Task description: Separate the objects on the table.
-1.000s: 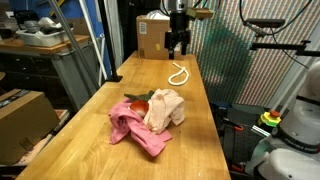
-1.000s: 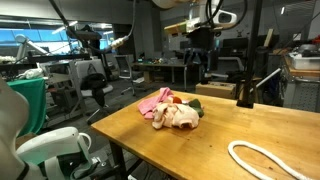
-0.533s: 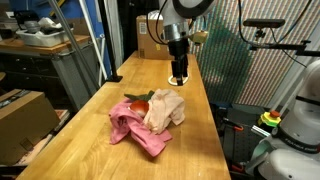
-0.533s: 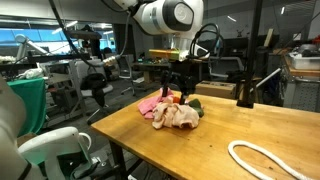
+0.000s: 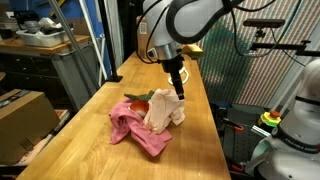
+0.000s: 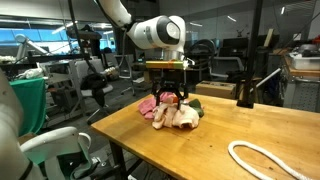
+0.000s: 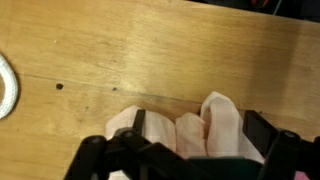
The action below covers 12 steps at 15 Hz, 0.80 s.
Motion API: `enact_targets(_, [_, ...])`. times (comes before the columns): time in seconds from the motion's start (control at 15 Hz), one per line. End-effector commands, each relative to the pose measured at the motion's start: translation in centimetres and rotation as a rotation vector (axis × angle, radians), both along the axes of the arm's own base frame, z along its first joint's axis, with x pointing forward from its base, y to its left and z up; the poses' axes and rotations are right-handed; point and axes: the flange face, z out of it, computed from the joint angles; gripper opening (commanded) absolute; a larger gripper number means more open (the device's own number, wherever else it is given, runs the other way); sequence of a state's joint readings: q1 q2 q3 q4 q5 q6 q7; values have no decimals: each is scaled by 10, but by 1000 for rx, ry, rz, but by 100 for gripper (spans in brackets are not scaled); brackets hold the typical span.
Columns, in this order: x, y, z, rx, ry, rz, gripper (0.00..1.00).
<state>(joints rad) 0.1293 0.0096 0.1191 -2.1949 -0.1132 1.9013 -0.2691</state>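
The cream cloth gets my open fingers around its raised fold next, as my gripper lowers and shifts away from my base over the cloth.
A pile lies mid-table in both exterior views: a cream cloth on top, a pink cloth beneath and beside it, and a red item and a green item poking out at the far side. A white rope loop lies apart on the wood and shows at the edge of the wrist view. My gripper is open, low over the cream cloth, with a finger on either side of its folds.
The wooden table is long and narrow, with drop-offs on both long sides. A black bracket stands on the table near the pile. A cardboard box sits off the table, and chairs stand beyond it.
The arm has swung from above the rope end of the table to the pile and lowered. The open gripper is now above the cream cloth. The objects have not moved.
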Motion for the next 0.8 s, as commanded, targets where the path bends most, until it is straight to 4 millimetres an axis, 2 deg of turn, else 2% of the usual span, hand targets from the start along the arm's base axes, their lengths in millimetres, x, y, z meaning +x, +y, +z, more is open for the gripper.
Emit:
enact_targets(0.0, [9,10,-2,-23,-103,101,100])
enact_targets(0.33, [18,17,-7,40,-211,85,100])
enact_targets(0.73, [11,21,-15,168,-143,27,100])
